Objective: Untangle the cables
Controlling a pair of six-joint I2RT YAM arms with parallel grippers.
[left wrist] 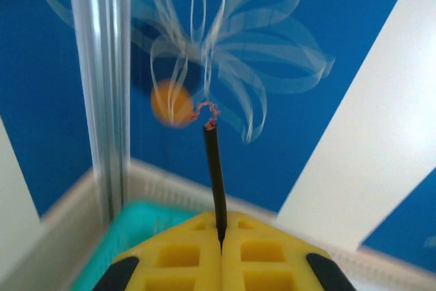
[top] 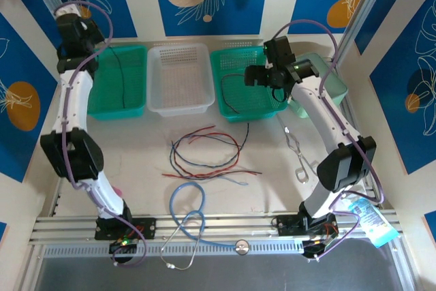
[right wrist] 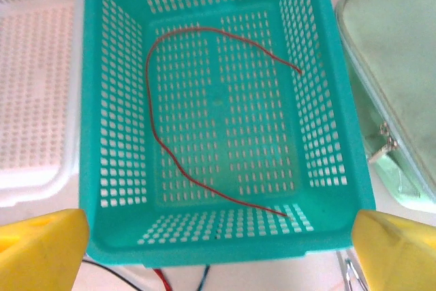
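The left gripper moves down next over the bottom of the teal tray (top: 136, 110), where the black cable's loose end hangs. It releases the rest of the cable, since that tray lies below.
My left gripper (left wrist: 220, 233) is raised high at the back left (top: 73, 26), shut on a thin black cable (left wrist: 215, 168) whose bare copper tip pokes up past the yellow fingers. That cable (top: 120, 76) hangs down into the left teal tray (top: 136, 110). My right gripper (right wrist: 218, 240) is open over the right teal basket (right wrist: 334, 168), its yellow fingers (right wrist: 41, 247) spread wide with nothing between them. One red cable (right wrist: 153, 114) lies curled in that basket (top: 269, 110). More cables (top: 204, 155), red, black and blue-grey, lie loosely tangled on the table's middle.
A white basket (top: 178, 103) stands between the two teal ones. A pale green case (top: 320, 83) sits to the right of the right basket. A thick light-blue looped tube (top: 185, 199) lies near the front edge, and metal tongs (top: 298, 158) lie by the right arm.
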